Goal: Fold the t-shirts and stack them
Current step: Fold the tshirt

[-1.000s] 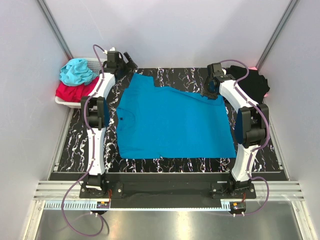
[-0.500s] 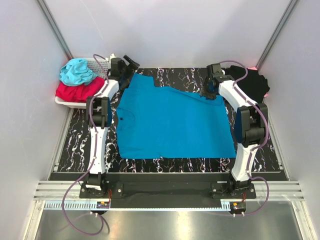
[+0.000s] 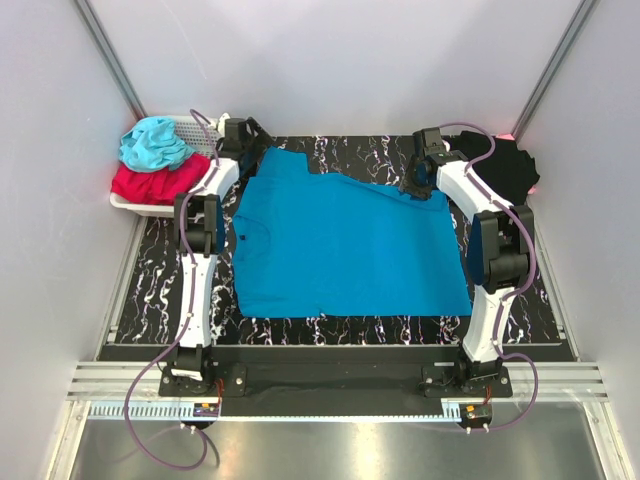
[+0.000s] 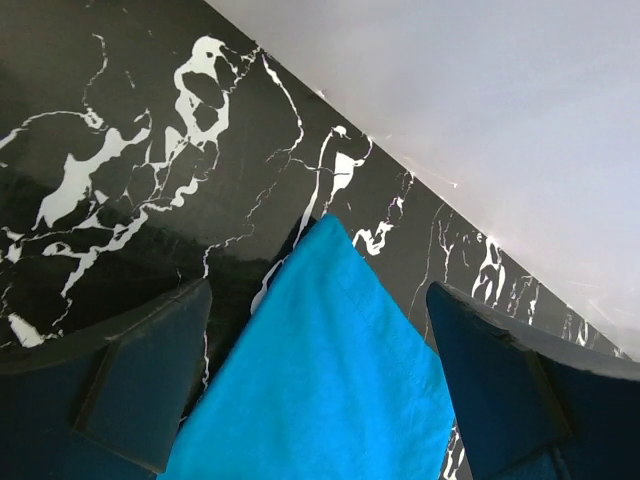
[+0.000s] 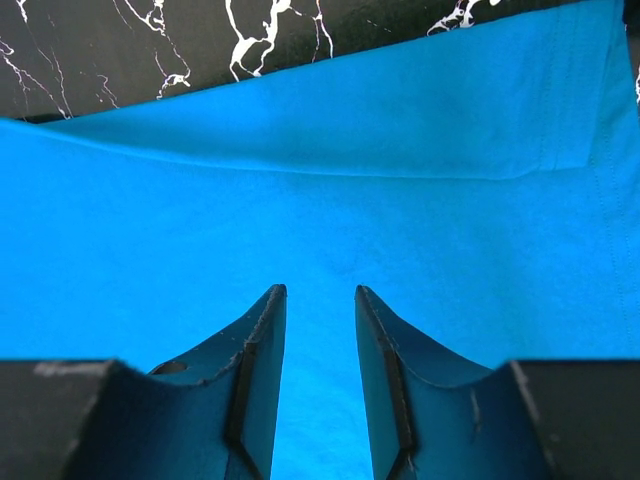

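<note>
The blue corner is between my left gripper's wide-open fingers, so next it will move down a little onto the flap's far corner by the basket [image 4: 305, 290] and close.
A medium-blue t-shirt [image 3: 345, 245] lies spread flat on the black marble table [image 3: 150, 280]. My left gripper [image 3: 258, 142] hangs over the shirt's far left corner. In the left wrist view this gripper [image 4: 318, 290] is wide open, and the blue corner [image 4: 330, 370] lies between its fingers [image 4: 150, 385] without touching them. My right gripper [image 3: 416, 187] is low over the shirt's far right part. Its jaws [image 5: 320, 290] stand a narrow gap apart over the blue cloth [image 5: 320, 180], holding nothing that I can see. A black t-shirt [image 3: 510, 168] lies bunched at the back right.
A white basket [image 3: 130, 203] at the back left holds a cyan cloth [image 3: 155, 140] on a red cloth [image 3: 145, 182]. Pale walls close in the table at the back and on both sides. The metal rail with the arm bases [image 3: 330, 380] runs along the near edge.
My left gripper has come down over the shirt's far left corner. The right gripper has kept its place, its jaws narrowing slightly.
</note>
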{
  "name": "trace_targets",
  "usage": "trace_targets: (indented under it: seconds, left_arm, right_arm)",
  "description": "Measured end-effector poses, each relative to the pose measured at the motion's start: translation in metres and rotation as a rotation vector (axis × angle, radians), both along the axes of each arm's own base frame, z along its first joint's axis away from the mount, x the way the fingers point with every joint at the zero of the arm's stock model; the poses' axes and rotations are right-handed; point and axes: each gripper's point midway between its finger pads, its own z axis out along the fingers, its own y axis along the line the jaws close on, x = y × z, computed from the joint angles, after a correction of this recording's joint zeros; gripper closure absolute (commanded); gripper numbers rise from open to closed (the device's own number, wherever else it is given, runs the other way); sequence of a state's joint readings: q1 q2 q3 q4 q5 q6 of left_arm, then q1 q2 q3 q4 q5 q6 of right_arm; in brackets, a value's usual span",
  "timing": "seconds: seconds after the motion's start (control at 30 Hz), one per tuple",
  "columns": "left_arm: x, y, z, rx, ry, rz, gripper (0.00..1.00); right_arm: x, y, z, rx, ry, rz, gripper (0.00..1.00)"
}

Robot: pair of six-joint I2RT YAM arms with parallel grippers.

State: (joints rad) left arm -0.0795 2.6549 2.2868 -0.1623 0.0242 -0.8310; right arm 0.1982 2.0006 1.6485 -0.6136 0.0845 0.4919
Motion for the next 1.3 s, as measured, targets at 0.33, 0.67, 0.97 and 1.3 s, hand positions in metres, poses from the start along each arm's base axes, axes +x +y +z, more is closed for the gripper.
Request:
trace_targets:
  seconds: [0.33,0.67,0.97,1.3]
  left_arm:
    - [0.001,-0.007,-0.007,-0.021,0.023,-0.008,0.34]
    - [-0.001,-0.012,-0.012,-0.051,0.037,-0.015,0.46]
    - [-0.007,-0.013,-0.024,-0.063,0.082,-0.011,0.8]
    - [-0.008,-0.013,-0.025,-0.058,0.086,-0.015,1.0]
  right_arm:
    - [-0.005,-0.001,-0.008,0.005,0.02,-0.02,0.61]
    - [-0.016,-0.003,-0.022,0.005,0.057,-0.036,0.62]
    - [-0.015,-0.003,-0.017,0.007,0.046,-0.04,0.63]
    - [-0.015,-0.002,-0.007,0.019,0.024,-0.05,0.64]
